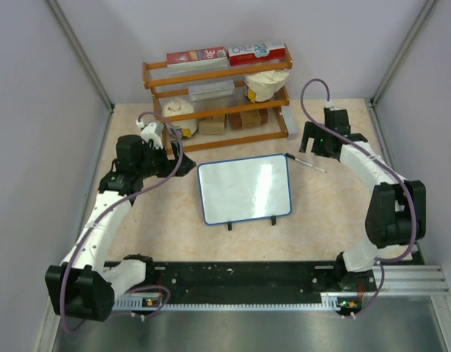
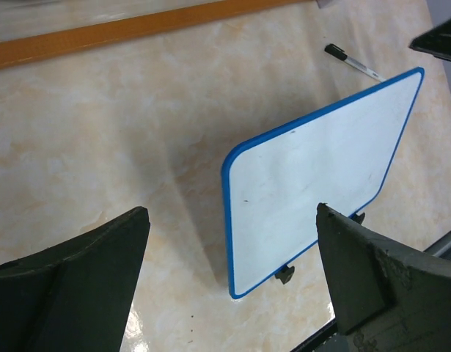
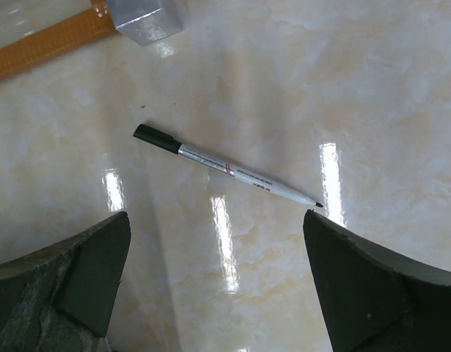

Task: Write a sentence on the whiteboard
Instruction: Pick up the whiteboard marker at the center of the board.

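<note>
My right gripper moves down and to the left in the top view next, onto the marker's body [image 1: 299,160] [image 3: 199,156] beside the black cap, since the marker lies flat below.
The whiteboard [image 1: 244,189], white with a thin blue frame and two small black feet, lies in the middle of the table. Its face [image 2: 320,169] is blank and the sentence is not in view. A thin white marker [image 1: 307,163] with a black cap lies just off the board's far right corner. My left gripper [image 1: 182,165] hovers off the board's far left corner, open and empty [image 2: 231,211]. My right gripper [image 1: 313,143] hangs above the marker [image 3: 225,167], open [image 3: 216,215] and apart from it.
An orange wooden rack [image 1: 218,95] with boxes and bags stands at the back, its base rail [image 2: 137,29] close behind my left gripper. A small silver block [image 3: 144,18] sits at the rack's right end. Grey walls close in both sides.
</note>
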